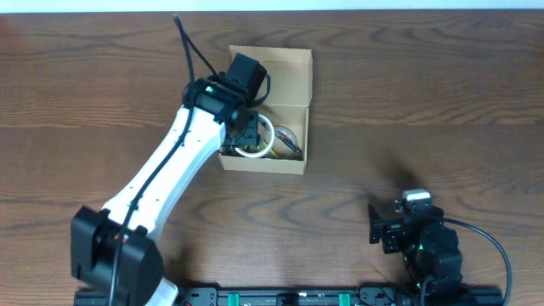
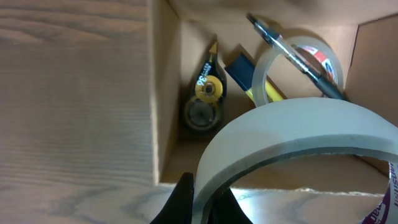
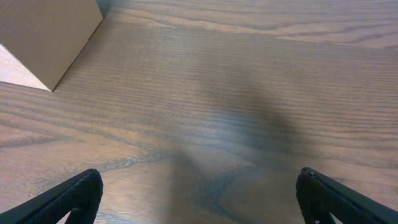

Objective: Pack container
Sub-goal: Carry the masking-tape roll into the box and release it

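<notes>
The roll goes outward, then down over the blue and yellow item (image 1: pixel 267 145) (image 2: pixel 246 76) next for my left gripper to release, since the roll's rim overlaps the box's front side.
The tan cardboard container (image 1: pixel 289 81) stands open at the table's back middle, its flap lid folded back. My left gripper (image 2: pixel 208 196) is shut on the rim of a white tape roll (image 2: pixel 298 130) and holds it over the box's front left part (image 1: pixel 253 138). Inside the box (image 2: pixel 165 93) lie a clear tape roll (image 2: pixel 323 56), a pen (image 2: pixel 292 53), a yellow-wheeled correction tape dispenser (image 2: pixel 205 93) and a blue and yellow item (image 2: pixel 249 78). My right gripper (image 3: pixel 199 199) is open and empty, low over bare wood at the front right (image 1: pixel 382 228).
The box's outer corner (image 3: pixel 43 37) shows at the top left of the right wrist view. The brown wood table (image 1: pixel 425 110) surrounds the box. A black rail (image 1: pixel 289 297) runs along the front edge.
</notes>
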